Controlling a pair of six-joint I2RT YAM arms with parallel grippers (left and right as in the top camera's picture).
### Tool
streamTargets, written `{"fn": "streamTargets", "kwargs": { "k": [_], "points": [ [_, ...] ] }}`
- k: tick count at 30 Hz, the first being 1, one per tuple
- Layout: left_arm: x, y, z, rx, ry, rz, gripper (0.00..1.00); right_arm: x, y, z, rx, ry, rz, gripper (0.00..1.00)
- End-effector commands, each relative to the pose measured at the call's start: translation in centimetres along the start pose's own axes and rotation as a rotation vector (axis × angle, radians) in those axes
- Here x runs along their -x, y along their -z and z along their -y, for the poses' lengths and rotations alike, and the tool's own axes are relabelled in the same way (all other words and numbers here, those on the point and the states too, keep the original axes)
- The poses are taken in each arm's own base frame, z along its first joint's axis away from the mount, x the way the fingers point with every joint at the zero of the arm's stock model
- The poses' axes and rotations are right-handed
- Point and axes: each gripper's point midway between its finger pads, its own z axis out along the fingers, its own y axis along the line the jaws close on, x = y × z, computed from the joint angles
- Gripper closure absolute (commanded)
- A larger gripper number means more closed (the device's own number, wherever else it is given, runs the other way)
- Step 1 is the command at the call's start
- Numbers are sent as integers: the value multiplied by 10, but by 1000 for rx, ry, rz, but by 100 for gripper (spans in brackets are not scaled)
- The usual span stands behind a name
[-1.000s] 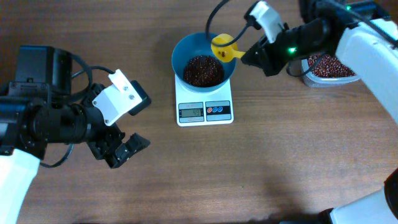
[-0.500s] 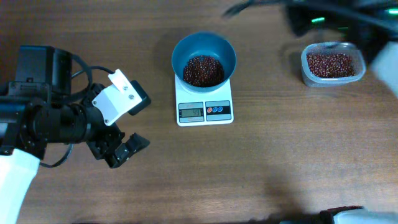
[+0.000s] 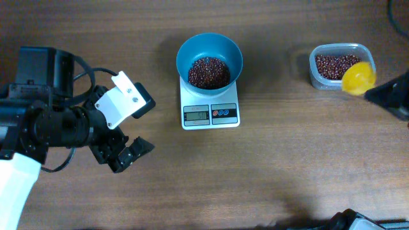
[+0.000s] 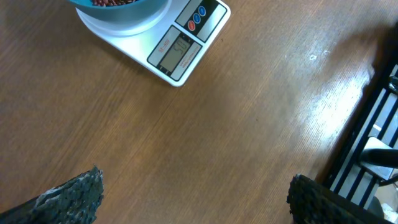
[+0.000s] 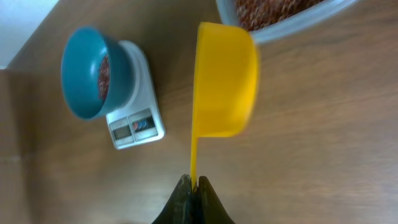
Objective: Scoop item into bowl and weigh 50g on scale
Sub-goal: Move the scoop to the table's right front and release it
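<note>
The scale shows the target weight, so my right gripper should next go down toward the left in the overhead view and release the scoop (image 3: 357, 76) on the bare tabletop.
The teal-blue bowl (image 3: 209, 52) stands on the white scale (image 3: 210, 114) and holds a heap of red-brown beans (image 3: 208, 71). The bowl (image 5: 87, 71) and scale (image 5: 138, 118) also show in the right wrist view, and the scale's display (image 4: 177, 51) shows in the left wrist view. My right gripper (image 5: 193, 182) is shut on the handle of a yellow scoop (image 5: 224, 78), which hangs at the right edge beside the clear tub (image 3: 337, 66) of beans. The scoop (image 3: 357, 76) looks empty. My left gripper (image 3: 131, 153) is open and empty, low on the left, well apart from the scale.
The clear tub (image 5: 292, 17) of beans sits at the back right of the wooden table. A black rack (image 4: 373, 137) stands past the table's edge in the left wrist view.
My right arm swung away from the bowl to the right with the yellow scoop, which now hangs by the clear tub. The left arm has not moved.
</note>
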Motion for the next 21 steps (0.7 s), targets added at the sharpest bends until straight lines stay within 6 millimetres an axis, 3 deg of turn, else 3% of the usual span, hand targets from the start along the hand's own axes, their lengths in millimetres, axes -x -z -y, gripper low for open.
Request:
{"fn": "streamTargets", "kwargs": {
  "k": [1,3,9,12,15,19,20,21],
  "points": [
    [6,4,0,1,2,24,2,-30,-35,-1,177,-55,-56,96],
    [6,4,0,1,2,24,1,-46,-52,11,171,-83,-88,96],
    [6,4,0,2,2,24,1,-70,-91,48,117,-70,-76,96],
    [6,4,0,2,2,24,1,-78,-103,57,113,-56,-62,96],
    [6,4,0,2,2,24,1,-91,-110,79,8,-61,-88,95],
    [6,4,0,2,2,24,1,-91,-110,79,8,-63,-90,80],
    [6,4,0,2,2,24,1,-93,-110,78,9,-67,-96,67],
    [6,4,0,2,2,24,1,-94,-109,78,8,-69,-99,62]
  ]
}}
